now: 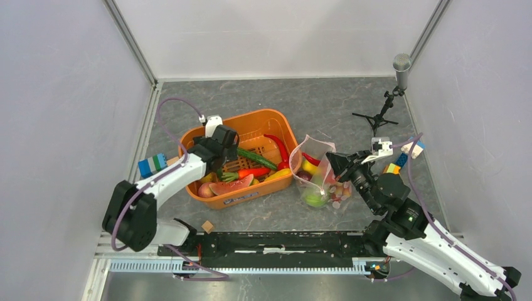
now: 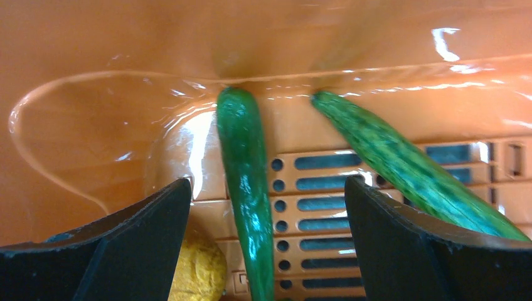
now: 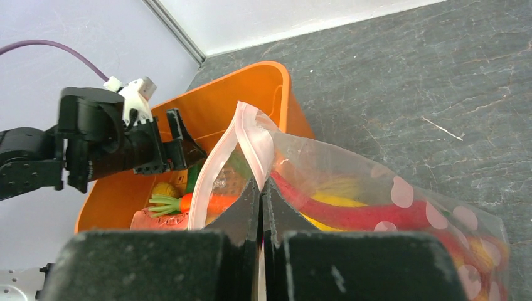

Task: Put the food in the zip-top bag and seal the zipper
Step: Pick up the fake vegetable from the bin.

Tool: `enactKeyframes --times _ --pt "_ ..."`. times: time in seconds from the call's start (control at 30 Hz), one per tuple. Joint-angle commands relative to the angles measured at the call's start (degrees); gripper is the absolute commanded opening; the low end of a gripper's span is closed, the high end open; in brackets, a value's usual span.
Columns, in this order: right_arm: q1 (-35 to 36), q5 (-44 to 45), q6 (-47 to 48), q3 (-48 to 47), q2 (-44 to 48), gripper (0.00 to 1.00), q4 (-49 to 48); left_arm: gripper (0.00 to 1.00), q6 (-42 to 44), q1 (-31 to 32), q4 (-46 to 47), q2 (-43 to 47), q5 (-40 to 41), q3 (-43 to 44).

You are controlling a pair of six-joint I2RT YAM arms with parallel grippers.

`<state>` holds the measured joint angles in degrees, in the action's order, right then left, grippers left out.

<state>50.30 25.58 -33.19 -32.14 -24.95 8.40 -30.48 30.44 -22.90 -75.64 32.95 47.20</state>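
Note:
My left gripper lowers onto the green pod's far end (image 2: 242, 141) and closes next, since the pod's end lies below it with the spread fingers already on either side.
My left gripper (image 1: 227, 150) hangs open inside the orange tub (image 1: 285, 128). Between its spread fingers lies a glossy green pod (image 2: 244, 207), untouched, with a darker green cucumber (image 2: 408, 169) to the right and a yellow piece (image 2: 194, 269) at the lower left. A red chilli (image 1: 279, 149), a carrot (image 1: 251, 172) and a watermelon slice (image 1: 231, 185) also lie in the tub. The zip-top bag (image 1: 317, 179) stands just right of the tub with its mouth gaping, and holds red, yellow and green food. My right gripper (image 3: 261, 185) is shut on the zipper (image 3: 251, 135), holding the rim up.
A microphone on a small tripod (image 1: 392, 94) stands at the back right. Coloured blocks sit left of the tub (image 1: 152, 164) and behind my right arm (image 1: 395, 166). A small wooden cube (image 1: 207, 226) lies near the front rail. Grey walls close in both sides.

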Motion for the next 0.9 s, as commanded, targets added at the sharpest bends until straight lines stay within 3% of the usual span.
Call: enactKeyframes --times 0.0,0.17,0.33,0.4,0.53,0.63,0.77,0.87 --pt "0.19 0.50 0.87 -1.17 0.03 0.02 -2.43 0.95 -5.60 -1.92 2.27 -4.16 6.33 1.28" --pt "0.14 0.33 0.86 -1.17 0.41 0.02 -2.37 0.88 -5.62 -3.37 5.56 -9.74 9.72 1.38" --pt "0.17 0.25 0.95 -1.60 0.84 0.02 -1.80 0.70 -6.44 -5.00 5.35 -15.05 7.57 2.85" --pt "0.13 0.26 0.89 -1.70 1.24 0.02 -1.39 0.59 -6.81 -5.15 5.40 -15.48 7.09 2.73" --pt "0.07 0.73 0.43 -1.29 2.25 0.02 -1.02 0.34 -6.61 -5.11 5.93 -11.91 5.08 1.73" --pt "0.15 0.87 0.19 -0.91 2.76 0.02 -1.35 0.29 -6.64 -5.11 6.01 -7.11 4.02 0.68" --pt "0.11 0.72 0.23 -0.84 2.52 0.02 -1.35 0.14 -5.21 -5.12 6.41 0.36 2.83 -0.38" --pt "0.18 0.65 0.13 -0.49 2.40 0.02 -1.70 0.11 -3.86 -5.11 6.98 5.06 1.62 -0.91"
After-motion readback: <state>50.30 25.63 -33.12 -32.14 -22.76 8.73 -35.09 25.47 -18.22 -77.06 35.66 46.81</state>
